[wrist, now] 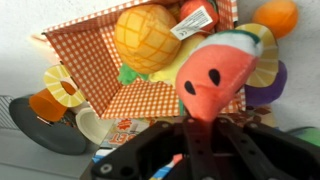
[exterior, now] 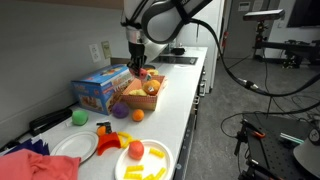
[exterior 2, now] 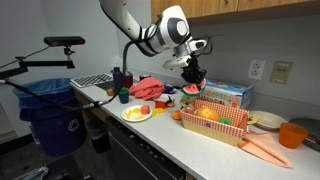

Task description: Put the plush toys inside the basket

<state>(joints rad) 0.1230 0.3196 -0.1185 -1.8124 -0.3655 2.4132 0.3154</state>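
Observation:
My gripper opens next, a little lower than it is now, and should let the plush watermelon slice (wrist: 215,72) drop into the checked basket. The slice hangs just above the basket's opening.
My gripper (wrist: 204,122) is shut on the pointed upper end of a plush watermelon slice (wrist: 215,72) that is red with dark seeds and a white and green rim. The toy hangs just above the brown-orange basket (wrist: 80,50), which has a checked lining. Inside the basket lie a yellow-orange plush pineapple (wrist: 148,38) and a red toy with a white tag (wrist: 195,15). In both exterior views the gripper (exterior: 137,68) (exterior 2: 190,76) hovers over the basket (exterior: 140,100) (exterior 2: 228,132). A red-orange ball (exterior: 135,150) sits on a white plate (exterior: 160,150).
A blue printed box (exterior: 100,90) stands right behind the basket. On the counter are a green ball (exterior: 79,117), an orange cup (exterior: 110,143), an empty white plate (exterior: 75,148), a red cloth (exterior: 35,165) and flat yellow pieces (exterior: 143,172). A blue bin (exterior 2: 50,110) stands beside the counter.

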